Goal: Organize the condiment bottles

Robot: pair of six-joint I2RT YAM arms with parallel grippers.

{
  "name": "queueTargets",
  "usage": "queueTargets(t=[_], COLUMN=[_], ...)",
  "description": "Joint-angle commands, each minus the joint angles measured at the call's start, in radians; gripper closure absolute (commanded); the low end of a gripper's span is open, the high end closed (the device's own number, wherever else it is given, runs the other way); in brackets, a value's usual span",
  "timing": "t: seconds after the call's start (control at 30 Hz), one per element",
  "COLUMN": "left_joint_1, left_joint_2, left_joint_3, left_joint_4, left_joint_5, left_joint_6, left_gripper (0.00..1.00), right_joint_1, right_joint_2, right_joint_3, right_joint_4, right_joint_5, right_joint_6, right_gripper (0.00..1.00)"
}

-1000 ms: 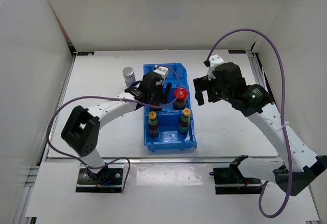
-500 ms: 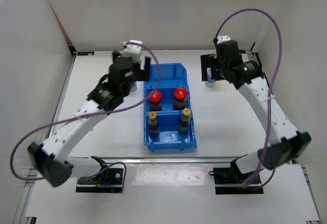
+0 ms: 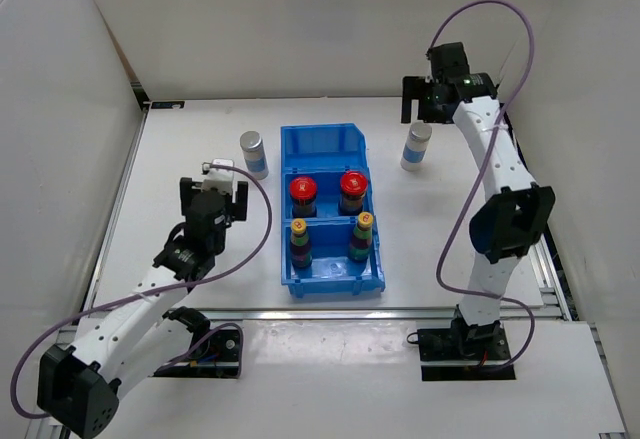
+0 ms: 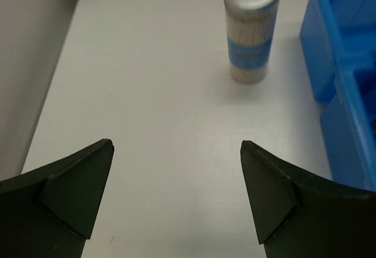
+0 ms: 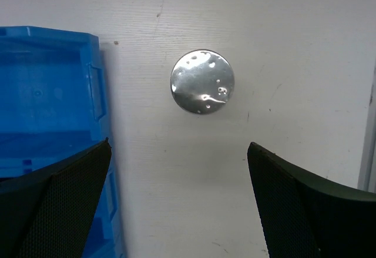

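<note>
Next, my right gripper needs to lower until both fingertips straddle the silver-capped bottle's cap, since that cap lies below the gripper, still beyond its open fingertips.
The blue bin holds two red-capped dark bottles in its middle compartment and two slim yellow-capped bottles in its front one. One silver-capped bottle stands on the table left of the bin, another right of it. My left gripper is open and empty, nearer than the left silver-capped bottle and apart from it. My right gripper is open and empty above the right silver-capped bottle's cap, which lies beyond its fingertips.
The bin's back compartment holds nothing. The bin's edge shows at the right of the left wrist view and at the left of the right wrist view. Walls enclose the table on the left, back and right.
My left gripper let go of a red-capped bottle in the middle compartment, rose, then drew back to the near left. My right arm swung to the back right, over the right silver-capped bottle.
</note>
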Motion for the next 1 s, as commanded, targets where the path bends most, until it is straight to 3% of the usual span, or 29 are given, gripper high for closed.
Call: queueTargets(t=[0.0, 0.43, 0.5, 0.53, 0.63, 0.8, 0.97], left_joint_1=[-0.004, -0.004, -0.004, -0.004, -0.004, -0.004, -0.013], left_joint_2=[-0.037, -0.012, -0.012, -0.003, 0.008, 0.008, 0.017], left_joint_3=[0.014, 0.025, 0.025, 0.025, 0.025, 0.016, 0.016], left_joint_4=[0.197, 0.197, 0.197, 0.197, 0.197, 0.197, 0.197], left_joint_5=[-0.092, -0.067, -0.067, -0.067, -0.067, -0.087, -0.087], left_joint_6=[0.031, 0.013, 0.013, 0.013, 0.013, 0.013, 0.013], left_gripper=[0.00, 0.00, 0.00, 0.00, 0.00, 0.00, 0.00], right_joint_1=[-0.003, -0.045, -0.054, -0.054, -0.054, 0.000, 0.101], right_joint_2=[0.052, 0.302, 0.302, 0.302, 0.252, 0.099, -0.034], right_joint_3=[0.008, 0.041, -0.011, -0.020, -0.066, -0.138, -0.157], right_joint_4=[0.044, 0.098, 0.139, 0.139, 0.164, 0.230, 0.303], right_joint_5=[-0.051, 0.008, 0.008, 0.008, 0.033, 0.186, 0.161], right_joint_6=[-0.028, -0.026, -0.026, -0.026, -0.017, -0.031, -0.107], right_gripper=[0.00, 0.00, 0.10, 0.24, 0.45, 0.61, 0.65])
